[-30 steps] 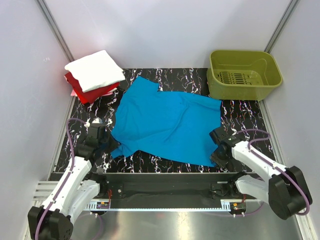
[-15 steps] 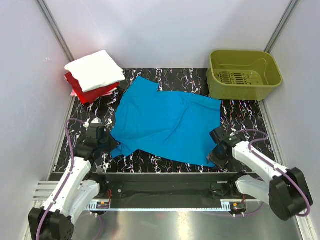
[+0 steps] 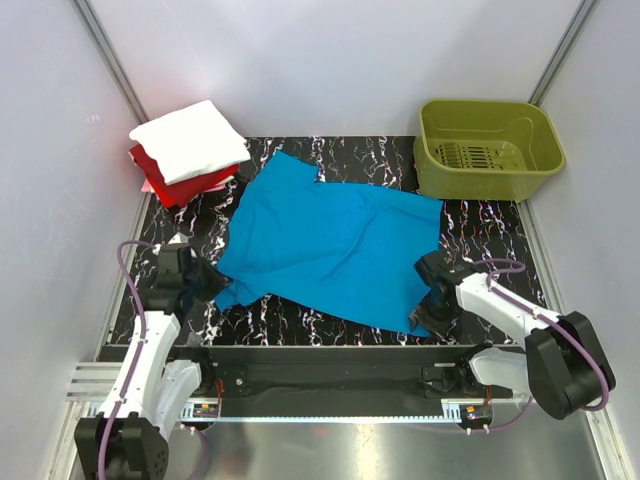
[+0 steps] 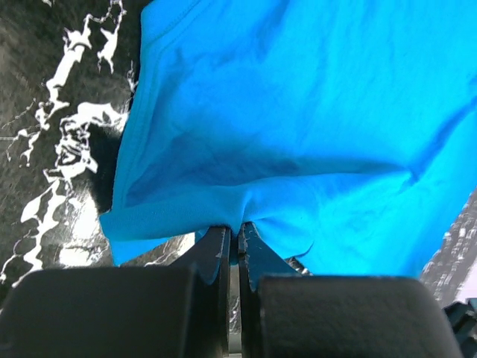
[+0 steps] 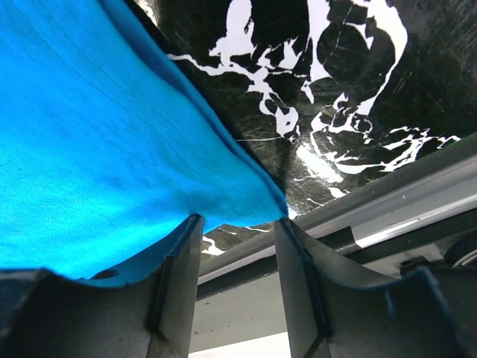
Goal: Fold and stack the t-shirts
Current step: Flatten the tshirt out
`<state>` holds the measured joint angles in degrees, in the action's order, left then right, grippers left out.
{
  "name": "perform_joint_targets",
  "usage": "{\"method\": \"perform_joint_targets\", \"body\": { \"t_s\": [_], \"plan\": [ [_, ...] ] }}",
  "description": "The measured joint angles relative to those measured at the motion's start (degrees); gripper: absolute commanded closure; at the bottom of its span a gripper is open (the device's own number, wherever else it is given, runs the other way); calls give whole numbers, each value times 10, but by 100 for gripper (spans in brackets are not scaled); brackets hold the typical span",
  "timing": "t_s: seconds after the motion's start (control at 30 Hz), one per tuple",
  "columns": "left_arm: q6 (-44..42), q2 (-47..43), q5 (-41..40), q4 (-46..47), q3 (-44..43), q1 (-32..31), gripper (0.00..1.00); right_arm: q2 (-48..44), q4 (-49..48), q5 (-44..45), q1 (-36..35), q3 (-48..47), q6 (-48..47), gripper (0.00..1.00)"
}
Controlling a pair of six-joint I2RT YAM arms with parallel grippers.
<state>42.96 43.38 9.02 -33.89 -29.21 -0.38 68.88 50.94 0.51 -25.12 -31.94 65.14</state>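
Observation:
Next, my right gripper stays low in place and closes its fingers on the shirt's near corner (image 3: pixel 419 329) (image 5: pixel 247 209), since that cloth already lies between its open fingers.
The turquoise-blue t-shirt (image 3: pixel 330 240) lies spread on the dark marbled table (image 3: pixel 480 225). My left gripper (image 3: pixel 208 284) is shut on its near left corner; in the left wrist view the jaws (image 4: pixel 238 228) pinch a fold of blue cloth (image 4: pixel 298 112). My right gripper (image 3: pixel 424 316) stands open at the shirt's near right corner. In the right wrist view that corner (image 5: pixel 257 198) rests across the tips of the gripper (image 5: pixel 238 224), lying between the open fingers and not pinched. A folded white t-shirt (image 3: pixel 190 140) sits on a folded red t-shirt (image 3: pixel 182 186) at the back left.
An olive-green plastic basket (image 3: pixel 487 148) stands at the back right corner. The black front rail of the table (image 3: pixel 330 358) runs just below both grippers. White walls close the left, right and back sides.
My right gripper has opened and let go of the shirt's near right corner. My left gripper has pulled its corner a little to the left, still shut on it.

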Motion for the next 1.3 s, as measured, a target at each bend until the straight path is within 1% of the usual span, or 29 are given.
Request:
{"method": "perform_joint_targets", "body": {
  "t_s": [0.13,0.17,0.37,0.5,0.53,0.6,0.77,0.9,1.0,1.17,1.3],
  "plan": [
    [-7,11,27,15,0,29,100,-5,0,1,0,0,0,52],
    [-8,16,32,18,0,33,100,-7,0,1,0,0,0,55],
    [-12,21,49,25,1,38,100,10,0,18,0,-9,0,64],
    [-12,21,53,28,1,39,100,26,-2,26,-2,-20,-4,79],
    [-12,21,54,28,1,39,100,26,-2,30,-3,-21,-4,89],
    [-12,21,55,28,1,39,100,26,-1,33,-5,-21,-7,99],
    [-15,21,68,36,1,39,100,19,-1,34,-7,-21,-9,100],
    [-16,28,90,39,1,32,100,-28,10,40,-7,-24,-11,100],
    [-16,38,97,30,1,-2,100,-90,46,59,-7,-49,-12,100],
    [-14,23,97,-12,-2,-76,100,-175,90,89,-7,-118,-8,100],
    [-14,5,96,-61,-14,-121,100,-226,132,110,-7,-125,8,100]
  ]
}}
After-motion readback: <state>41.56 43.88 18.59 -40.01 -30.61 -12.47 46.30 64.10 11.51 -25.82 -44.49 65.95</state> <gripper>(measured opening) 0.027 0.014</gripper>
